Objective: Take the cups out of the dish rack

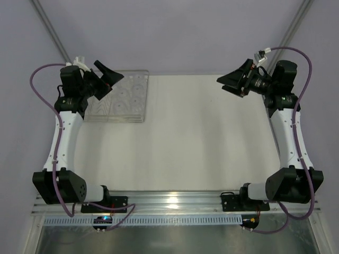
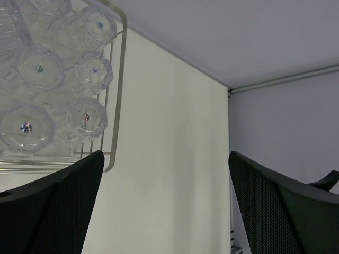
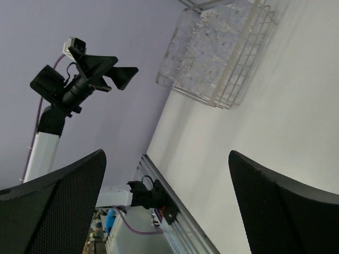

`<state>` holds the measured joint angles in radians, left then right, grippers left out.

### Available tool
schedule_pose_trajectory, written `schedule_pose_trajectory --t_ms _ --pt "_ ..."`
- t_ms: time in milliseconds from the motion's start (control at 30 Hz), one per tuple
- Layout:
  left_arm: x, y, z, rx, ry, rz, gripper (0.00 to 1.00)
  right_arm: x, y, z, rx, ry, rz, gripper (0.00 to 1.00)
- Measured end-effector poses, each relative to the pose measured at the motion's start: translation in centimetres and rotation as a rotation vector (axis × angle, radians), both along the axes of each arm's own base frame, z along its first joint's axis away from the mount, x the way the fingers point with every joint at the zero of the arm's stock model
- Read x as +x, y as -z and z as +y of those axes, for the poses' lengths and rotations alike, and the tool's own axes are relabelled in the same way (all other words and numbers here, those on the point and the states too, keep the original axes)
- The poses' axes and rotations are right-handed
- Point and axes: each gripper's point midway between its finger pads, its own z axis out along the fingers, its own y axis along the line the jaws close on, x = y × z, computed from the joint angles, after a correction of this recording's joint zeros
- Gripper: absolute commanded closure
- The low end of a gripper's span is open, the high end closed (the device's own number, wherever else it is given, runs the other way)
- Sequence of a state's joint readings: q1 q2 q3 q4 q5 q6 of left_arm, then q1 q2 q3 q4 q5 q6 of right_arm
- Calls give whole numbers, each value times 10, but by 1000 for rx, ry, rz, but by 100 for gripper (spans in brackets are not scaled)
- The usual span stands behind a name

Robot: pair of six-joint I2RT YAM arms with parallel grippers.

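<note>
I will next turn my left gripper so it points down, then lower it to a clear cup by the rack's near rim.
The dish rack [image 1: 136,119] is a silvery wire basket at the table's back left, filled with several clear plastic cups [image 1: 124,96] standing upside down. In the left wrist view the rack's rounded corner [image 2: 118,106] and the cups' bases [image 2: 87,116] show at upper left. The right wrist view shows the rack [image 3: 249,63] from afar. My left gripper [image 1: 110,78] is open and empty, raised over the rack's left end. My right gripper [image 1: 234,80] is open and empty, raised at the back right, far from the rack.
The white tabletop [image 1: 201,137] stretches between the arms. A metal rail [image 1: 175,203] with the arm bases runs along the near edge. Grey walls close the back and sides.
</note>
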<state>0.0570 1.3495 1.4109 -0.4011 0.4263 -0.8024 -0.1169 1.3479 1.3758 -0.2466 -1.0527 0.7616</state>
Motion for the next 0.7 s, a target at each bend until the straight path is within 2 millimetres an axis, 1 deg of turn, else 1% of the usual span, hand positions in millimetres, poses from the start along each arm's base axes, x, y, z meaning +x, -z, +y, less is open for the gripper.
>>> schedule_pose_trajectory --t_ms 100,200,267,333,433,500,600,700 --pt "5 17 0 16 20 32 1 -3 2 -2 -82 43 -10 0" --pt "7 25 4 52 22 33 6 -7 8 -3 -166 91 -23 0" --pt "10 31 13 102 -7 35 6 -11 14 -3 -230 125 -28 0" --pt "17 43 26 169 -58 54 7 -15 19 -1 -303 155 -34 0" --pt "34 67 52 287 -141 114 6 -17 27 5 -422 193 -43 0" --pt "49 87 68 365 -182 162 7 -19 35 8 -501 209 -40 0" --pt "62 121 81 443 -197 236 6 -23 51 11 -593 224 -20 0" --pt "67 156 85 541 -173 305 1 -26 70 9 -676 247 8 0"
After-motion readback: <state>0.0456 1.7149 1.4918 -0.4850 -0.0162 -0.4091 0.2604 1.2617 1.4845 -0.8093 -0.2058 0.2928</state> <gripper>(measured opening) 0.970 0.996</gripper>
